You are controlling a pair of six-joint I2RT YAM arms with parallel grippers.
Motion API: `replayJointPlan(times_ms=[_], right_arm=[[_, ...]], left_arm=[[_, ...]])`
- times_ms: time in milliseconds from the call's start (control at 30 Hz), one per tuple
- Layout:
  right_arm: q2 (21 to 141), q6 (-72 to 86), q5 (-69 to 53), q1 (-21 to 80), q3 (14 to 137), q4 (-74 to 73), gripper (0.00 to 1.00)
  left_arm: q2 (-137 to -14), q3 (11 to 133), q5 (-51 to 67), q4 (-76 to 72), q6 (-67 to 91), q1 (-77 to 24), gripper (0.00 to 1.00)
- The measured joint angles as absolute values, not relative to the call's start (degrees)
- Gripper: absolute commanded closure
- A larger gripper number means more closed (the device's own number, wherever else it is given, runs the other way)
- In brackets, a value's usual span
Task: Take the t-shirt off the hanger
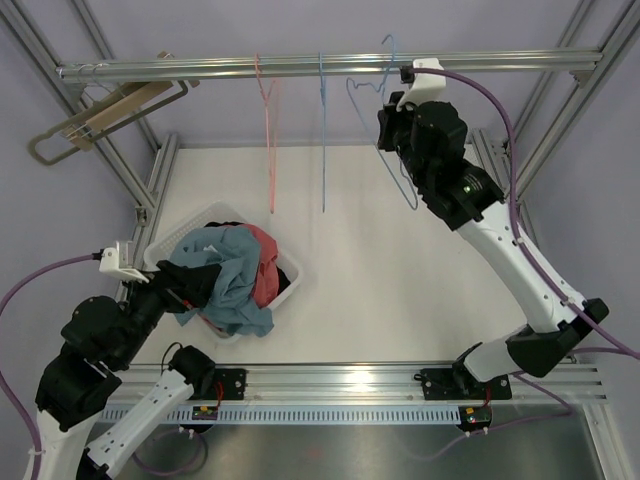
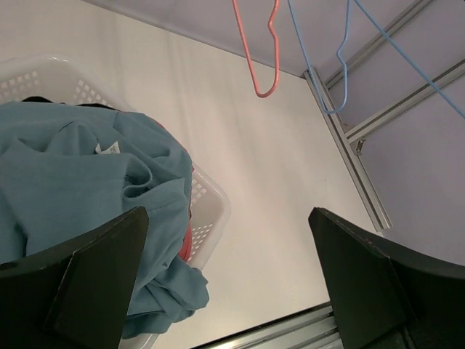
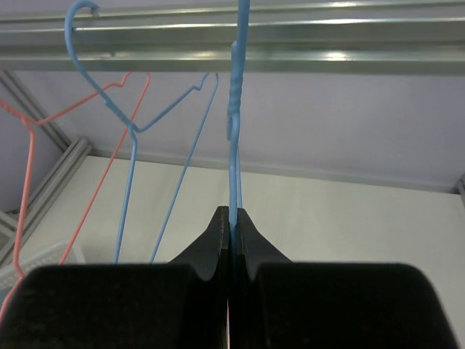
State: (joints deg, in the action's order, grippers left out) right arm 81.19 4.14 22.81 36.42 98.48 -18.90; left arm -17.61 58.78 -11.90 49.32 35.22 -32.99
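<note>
I need to lower my right gripper to seat the hook on the metal bar (image 3: 251, 38) and release the hanger's wire (image 3: 235, 116), since the bar runs outward of my right gripper, beneath the hanger's raised hook.
A teal t-shirt (image 1: 225, 262) lies heaped in a white basket (image 1: 291, 266), off any hanger, over red and dark clothes. In the left wrist view the t-shirt (image 2: 80, 174) fills the basket (image 2: 211, 211) at the left. My left gripper (image 1: 200, 285) is open and empty at the basket's near side (image 2: 227, 218), its left finger in front of the shirt. My right gripper (image 1: 392, 112) is up by the rail, shut on the wire of a bare blue hanger (image 1: 405, 185). The right wrist view shows the wire (image 3: 235, 116) pinched between the fingertips (image 3: 232, 215).
A metal rail (image 1: 300, 67) crosses the back. A bare pink hanger (image 1: 270, 150) and a second bare blue hanger (image 1: 322, 150) hang from it. A wooden hanger (image 1: 110, 115) hangs at the far left. Frame posts stand along both sides of the white table (image 1: 400, 290).
</note>
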Motion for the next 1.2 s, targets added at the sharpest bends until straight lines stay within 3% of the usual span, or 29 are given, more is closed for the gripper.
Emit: replayJointPlan(times_ms=[433, 1033, 1100, 1167, 1200], right_arm=[[95.7, -0.4, 23.4, 35.8, 113.6, -23.4, 1.00], [94.2, 2.9, 26.5, 33.2, 101.4, -16.7, 1.00], [93.3, 3.1, 26.5, 33.0, 100.6, -16.7, 0.89], [92.7, 3.7, 26.5, 32.7, 100.1, -16.8, 0.68], [92.3, 4.0, 26.5, 32.6, 99.6, -16.9, 0.40]], left_arm=[[-17.7, 57.3, -10.2, 51.1, 31.7, -33.0, 0.01], [-17.7, 60.0, -3.3, 44.8, 27.0, -33.0, 0.01], [-17.7, 60.0, -3.3, 44.6, 26.8, -33.0, 0.01], [-17.8, 60.0, -3.4, 44.4, 26.5, -33.0, 0.01], [-17.8, 60.0, -3.4, 44.3, 26.3, -33.0, 0.01]])
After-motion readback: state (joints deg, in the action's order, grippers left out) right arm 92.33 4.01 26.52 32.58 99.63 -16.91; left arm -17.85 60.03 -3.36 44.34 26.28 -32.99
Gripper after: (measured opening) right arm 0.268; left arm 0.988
